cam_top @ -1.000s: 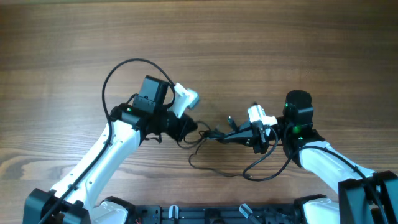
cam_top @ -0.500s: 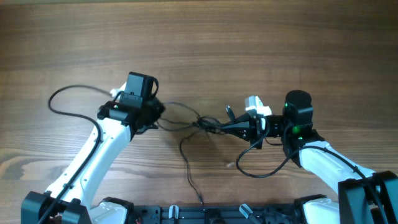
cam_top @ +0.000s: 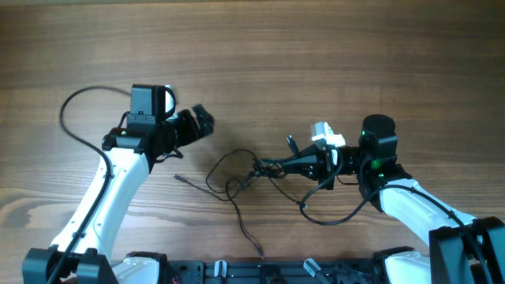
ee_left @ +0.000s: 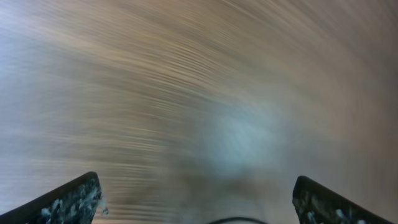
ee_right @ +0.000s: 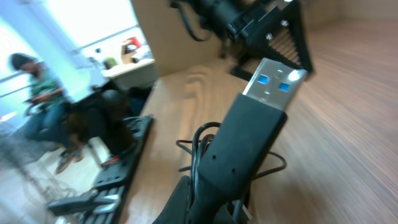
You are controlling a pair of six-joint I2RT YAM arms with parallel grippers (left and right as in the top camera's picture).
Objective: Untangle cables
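Next, my right gripper goes to the right in the overhead view, tilting down to release the USB plug over the wood with the cable loops right beside it.
The cables (cam_top: 230, 172) lie as thin black loops at the table's middle, with one strand trailing toward the front edge and a tiny plug (cam_top: 180, 178) at the left. My right gripper (cam_top: 298, 165) is shut on the cables at their right end. In the right wrist view a black USB plug (ee_right: 261, 118) with a blue insert sticks up from the right gripper (ee_right: 217, 205), with thin cables (ee_right: 202, 140) bunched beside it. My left gripper (cam_top: 203, 125) hangs open up and left of the loops, touching nothing. The left wrist view is blurred; the left gripper (ee_left: 199, 196) holds nothing.
A thick black arm cable (cam_top: 75, 110) arcs out left of the left arm. Another arm cable (cam_top: 331, 219) loops below the right gripper. A black rail (cam_top: 260, 272) runs along the front edge. Bare wood lies behind both arms.
My left gripper has opened, let go of the strand and drawn back to the left. The stretched cables have dropped slack into loops on the table. The right arm has stayed put.
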